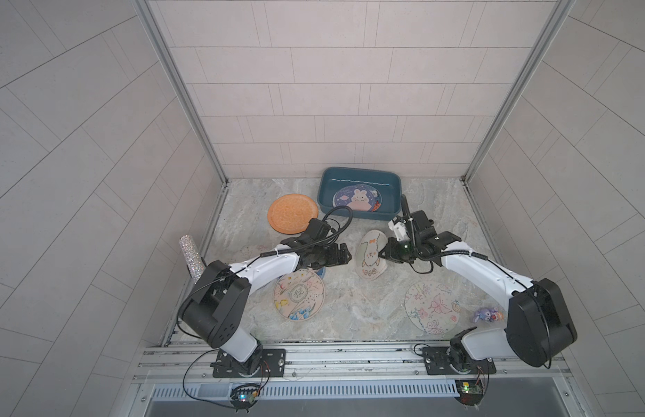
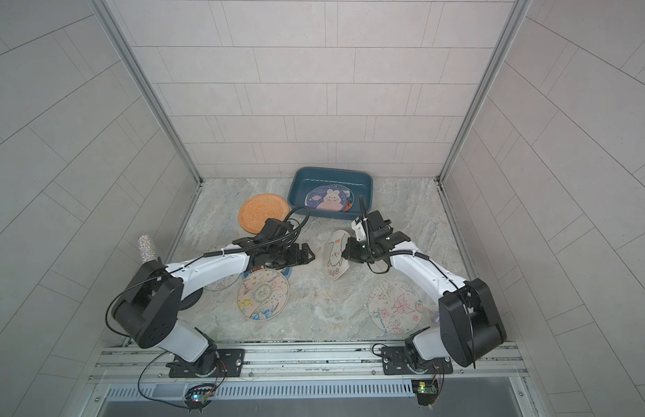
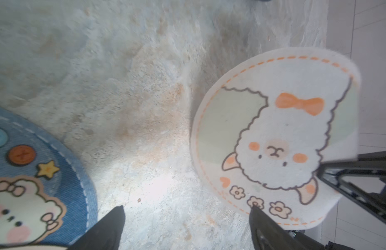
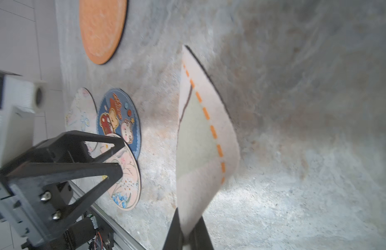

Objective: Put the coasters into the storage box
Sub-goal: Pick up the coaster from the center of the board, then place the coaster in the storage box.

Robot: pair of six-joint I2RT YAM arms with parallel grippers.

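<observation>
The teal storage box already has a bunny coaster in it. My right gripper should next move outward over the box's rim and release the sheep-print coaster (image 1: 370, 254) onto that bunny coaster (image 1: 358, 198).
My right gripper (image 4: 188, 216) is shut on the edge of a white sheep-print coaster (image 1: 370, 254), holding it tilted and bent above the table. The same coaster (image 3: 274, 134) faces my left gripper (image 3: 187, 207), which is open beside it with nothing between its fingers. The teal storage box (image 1: 326, 196) stands at the back with a bunny coaster (image 1: 357, 198) inside. On the table lie an orange coaster (image 1: 292, 213), a flower-print coaster (image 1: 299, 299), a butterfly coaster (image 1: 431, 307) and a blue cartoon coaster (image 3: 36, 173), partly under my left arm.
A glittery cylinder (image 1: 191, 256) stands at the table's left edge. A small purple toy (image 1: 485, 315) lies near the right arm's base. A pale coaster (image 4: 79, 112) lies beyond the blue one. Tiled walls close in three sides; a metal rail (image 1: 349, 353) runs along the front.
</observation>
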